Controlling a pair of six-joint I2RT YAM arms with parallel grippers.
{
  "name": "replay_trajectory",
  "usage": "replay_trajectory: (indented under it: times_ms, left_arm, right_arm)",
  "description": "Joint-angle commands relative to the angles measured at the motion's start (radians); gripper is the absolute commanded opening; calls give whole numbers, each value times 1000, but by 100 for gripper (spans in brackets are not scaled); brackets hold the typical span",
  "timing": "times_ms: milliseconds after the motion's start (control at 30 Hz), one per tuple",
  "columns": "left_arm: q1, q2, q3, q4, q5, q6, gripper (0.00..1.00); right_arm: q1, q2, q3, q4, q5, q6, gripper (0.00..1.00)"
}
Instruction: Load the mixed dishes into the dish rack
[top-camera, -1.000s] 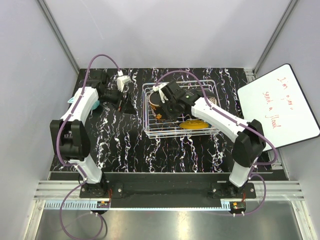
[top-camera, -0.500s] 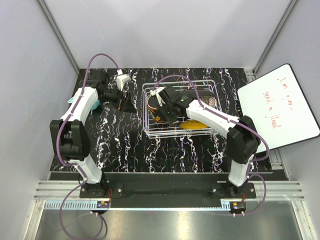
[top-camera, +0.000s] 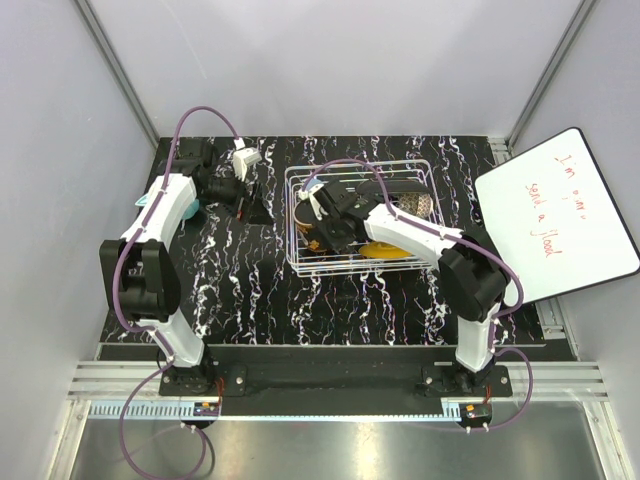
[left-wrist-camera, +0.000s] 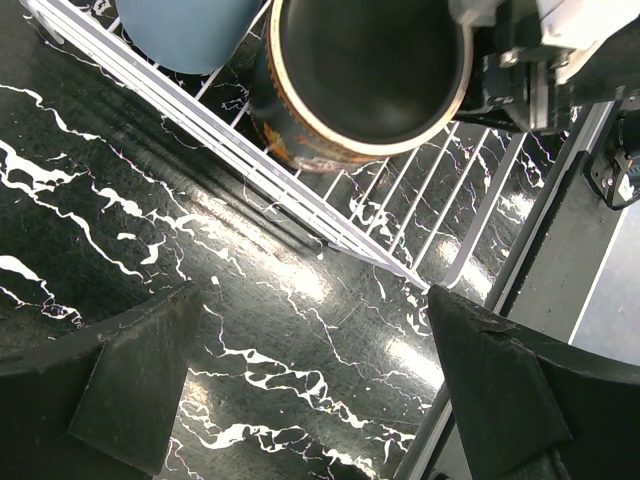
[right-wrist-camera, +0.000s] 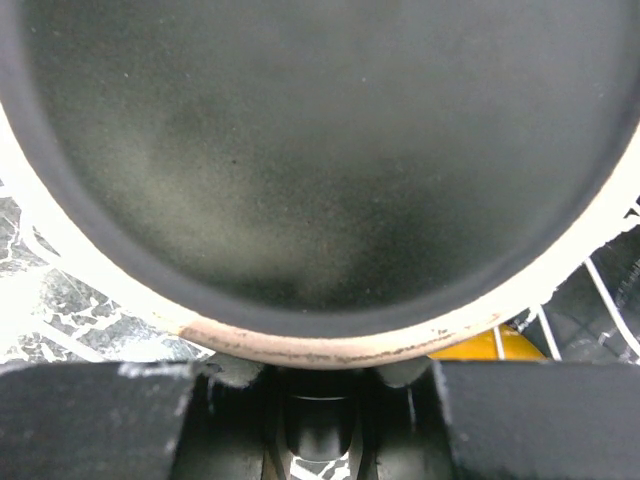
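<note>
Next, my right gripper lowers beside the light blue cup and releases the handle of the dark pot.
My right gripper (top-camera: 327, 216) is shut on the handle of the dark pot, holding it in the left end of the white wire dish rack (top-camera: 432, 262). In the right wrist view the pot's dark inside (right-wrist-camera: 320, 150) fills the frame above the gripper (right-wrist-camera: 320, 392). A mustard-yellow plate (top-camera: 386, 250) lies in the rack's near part. My left gripper (top-camera: 243, 198) hangs open over the black marbled table, left of the rack. Its wrist view shows the pot (left-wrist-camera: 370, 70), the rack wires (left-wrist-camera: 250, 160) and a light blue cup (left-wrist-camera: 185, 30) behind them.
A whiteboard (top-camera: 560, 215) with red writing leans at the right edge of the table. A light blue object (top-camera: 190, 208) peeks out beside the left arm. A patterned dish (top-camera: 426, 204) sits at the rack's far right. Grey walls enclose the table.
The right arm has swung left, carrying the pot toward the rack's left end, its elbow folding in. The left arm has stayed where it was.
</note>
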Motion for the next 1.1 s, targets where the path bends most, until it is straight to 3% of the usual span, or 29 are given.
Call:
replay_trajectory:
  times_ms: [0,467,700,867,1067]
  left_arm:
    - [6,-20,-9,36,18,-3,99]
    - [6,-18,5,41,18,-4,99]
    - [6,-12,22,41,24,-10,99]
    - [6,0,45,39,28,-21,99]
    - [6,-4,46,41,27,-23,99]
  right_arm:
    - [6,-26,1,169,-35,4,0]
    - [1,-45,-185,253,-124,97,0]
    - [1,-120,-302,252,-114,132,28]
    - [1,-152,-339,262,-103,143,53]
    - [1,-144,-337,261,-97,140,73]
